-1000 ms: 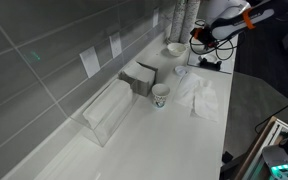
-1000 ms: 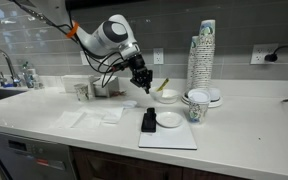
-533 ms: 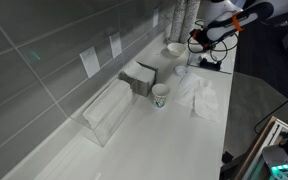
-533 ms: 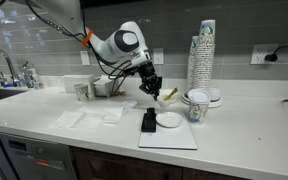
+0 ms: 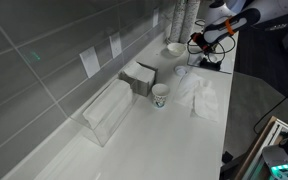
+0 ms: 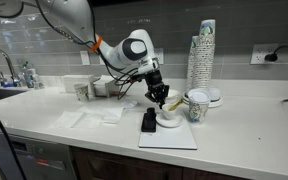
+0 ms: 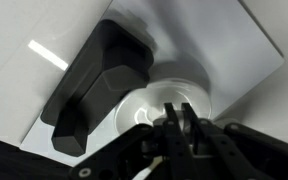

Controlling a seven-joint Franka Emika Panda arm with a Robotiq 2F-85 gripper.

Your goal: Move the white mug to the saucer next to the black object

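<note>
The saucer is just below the gripper, so the gripper should next lower the mug gently onto the saucer (image 6: pixel 170 123) (image 7: pixel 149 100) beside the black object and open to let go of the mug's rim.
My gripper (image 6: pixel 161 98) hangs over the white mat (image 6: pixel 174 138), just above the saucer (image 6: pixel 172 122). The saucer lies right next to the low black object (image 6: pixel 148 121). In the wrist view the fingers (image 7: pixel 171 125) are pinched on the white mug (image 7: pixel 144 105), seen from above. The saucer's pale rim (image 7: pixel 189 70) shows around it, and the black object (image 7: pixel 89 85) lies beside it. I cannot tell whether the mug touches the saucer. In an exterior view the gripper (image 5: pixel 198 42) is at the far end of the counter.
A teal-patterned cup (image 6: pixel 195 107), a tall stack of paper cups (image 6: pixel 202 55) and a white bowl (image 6: pixel 215 97) stand close behind the mat. A dark gray box (image 5: pixel 139 78), a clear container (image 5: pixel 109 108), another cup (image 5: pixel 161 95) and napkins (image 6: pixel 84 118) lie along the counter.
The gripper has moved along the counter to above the saucer and has come lower. It has stayed shut.
</note>
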